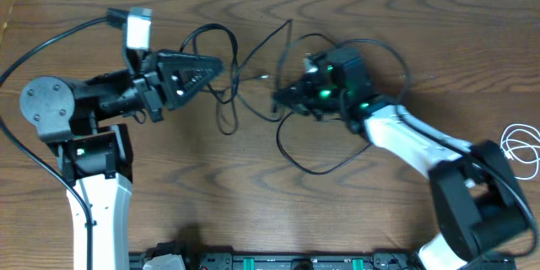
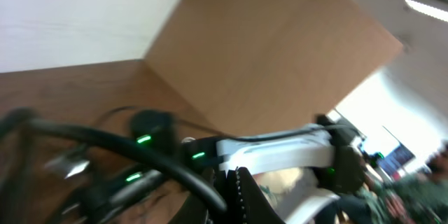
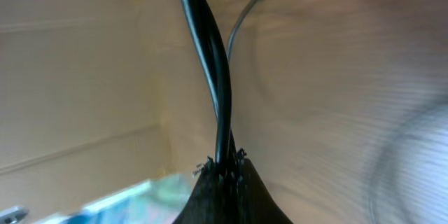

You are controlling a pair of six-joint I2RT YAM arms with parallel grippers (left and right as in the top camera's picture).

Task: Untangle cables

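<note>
The loops of the black cable cross between my grippers, so I will draw my right gripper to the right in the overhead view, over the tabletop short of the white cable, and release.
Two thin black cables lie tangled on the wooden table between my arms, one looping near the middle (image 1: 229,111), the other in a wide loop below my right gripper (image 1: 314,169). My left gripper (image 1: 218,68) points right and is shut on a black cable (image 2: 140,150) that runs into its jaws (image 2: 234,185). My right gripper (image 1: 280,99) points left and is shut on a black cable (image 3: 210,56), pinched at its fingertips (image 3: 225,162) and held above the table. A short white cable (image 1: 525,148) lies coiled at the far right edge, apart from the black ones.
The wooden table (image 1: 278,219) fills the view, with a pale wall strip along its far edge. My right arm's white link (image 2: 280,150) shows blurred in the left wrist view. A black rail (image 1: 278,261) runs along the near edge.
</note>
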